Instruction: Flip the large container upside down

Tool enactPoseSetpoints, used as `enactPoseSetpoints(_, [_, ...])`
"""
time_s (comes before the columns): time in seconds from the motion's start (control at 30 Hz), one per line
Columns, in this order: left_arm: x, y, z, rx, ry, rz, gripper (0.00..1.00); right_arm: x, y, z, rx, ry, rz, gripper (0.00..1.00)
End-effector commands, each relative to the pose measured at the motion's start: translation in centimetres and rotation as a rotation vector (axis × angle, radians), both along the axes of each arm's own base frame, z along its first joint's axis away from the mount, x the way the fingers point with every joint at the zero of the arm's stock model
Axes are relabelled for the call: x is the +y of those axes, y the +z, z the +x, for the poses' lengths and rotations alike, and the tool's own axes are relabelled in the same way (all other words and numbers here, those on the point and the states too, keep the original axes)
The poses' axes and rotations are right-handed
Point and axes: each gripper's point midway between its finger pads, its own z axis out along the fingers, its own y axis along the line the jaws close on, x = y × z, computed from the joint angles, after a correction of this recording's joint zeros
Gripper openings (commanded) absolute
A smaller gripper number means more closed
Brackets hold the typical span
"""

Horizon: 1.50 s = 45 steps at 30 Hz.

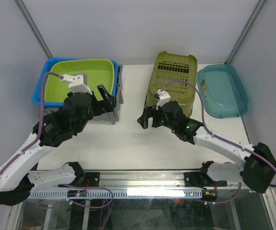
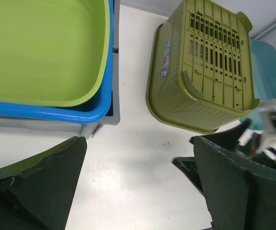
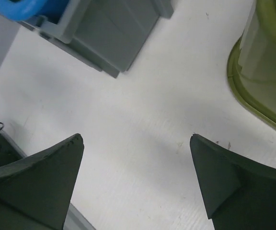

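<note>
I should next move my left gripper outward and down onto the lime-green tub's rim (image 1: pixel 112 70), near its far corner by the basket, because that tub fills the crate.
The large container, a grey crate (image 1: pixel 119 94), stands upright at the back left. A bright blue tub (image 1: pixel 41 86) is nested in it, and a lime-green tub (image 1: pixel 87 76) is nested in that, so only the crate's right and near walls show. The crate's corner appears in the left wrist view (image 2: pixel 101 125) and its wall in the right wrist view (image 3: pixel 114 33). My left gripper (image 1: pixel 108 100) is open and empty at the crate's near right corner (image 2: pixel 138 143). My right gripper (image 1: pixel 146 119) is open and empty over bare table between the crate and the basket (image 3: pixel 135 139).
An olive-green slotted basket (image 1: pixel 174 79) (image 2: pixel 200 72) lies upside down at the back middle, right behind my right gripper (image 3: pixel 267 72). A teal tub (image 1: pixel 223 91) sits at the back right. White walls enclose the table.
</note>
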Motion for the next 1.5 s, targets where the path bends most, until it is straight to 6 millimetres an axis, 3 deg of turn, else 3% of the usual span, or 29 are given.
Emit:
enactPoseSetpoints(0.0, [-0.1,1.8,-1.0,-0.01,-0.022,-0.108,0.99,1.2,-1.3,3.1,-0.016,-0.076,-0.046,0.97])
enactPoseSetpoints(0.1, [-0.3,1.2,-1.2,0.011,-0.026,-0.118,0.99,-0.5,-3.7,6.0,0.008,-0.165,-0.154,0.97])
enactPoseSetpoints(0.2, [-0.1,1.3,-1.3,0.034,-0.017,-0.1,0.99,-4.1,-5.0,8.8,0.035,-0.259,-0.194,0.97])
enactPoseSetpoints(0.3, [0.1,0.8,-1.1,0.071,-0.004,-0.038,0.99,-7.2,-5.1,10.4,0.035,-0.32,-0.198,0.97])
enactPoseSetpoints(0.43, [-0.6,-1.8,0.0,0.126,-0.01,0.042,0.99,-8.2,-4.4,11.0,0.013,-0.325,-0.177,0.97])
enactPoseSetpoints(0.6, [-0.1,-4.5,4.1,0.2,-0.031,0.053,0.99,-9.4,-4.2,10.8,0.02,-0.37,-0.202,0.98])
enactPoseSetpoints(0.77, [0.5,-4.8,8.5,0.218,-0.031,0.083,0.99,-13.4,-5.0,12.7,0.08,-0.509,-0.186,0.99])
enactPoseSetpoints(0.87, [0.2,-4.5,11.1,0.215,-0.031,0.117,0.99,-13.2,-5.4,13.5,0.139,-0.476,-0.12,0.99])
enactPoseSetpoints(1.0, [-0.3,-4.3,14.3,0.192,-0.041,0.139,0.99,-11.7,-3.4,12.4,0.103,-0.389,-0.052,0.99])
enactPoseSetpoints(1.17, [-0.7,-3.7,19.3,0.164,-0.024,0.15,0.95,-10.9,0.6,8.6,0.027,-0.302,0.052,0.99])
enactPoseSetpoints(1.37, [-0.4,-6.1,26.1,0.171,0.08,0.189,0.85,-12.6,1.3,4.8,0.014,-0.314,0.041,0.99])
enactPoseSetpoints(1.47, [-0.2,-7.2,28.2,0.178,0.11,0.203,0.79,-13.4,1.5,3.3,0.02,-0.321,0.031,0.99])
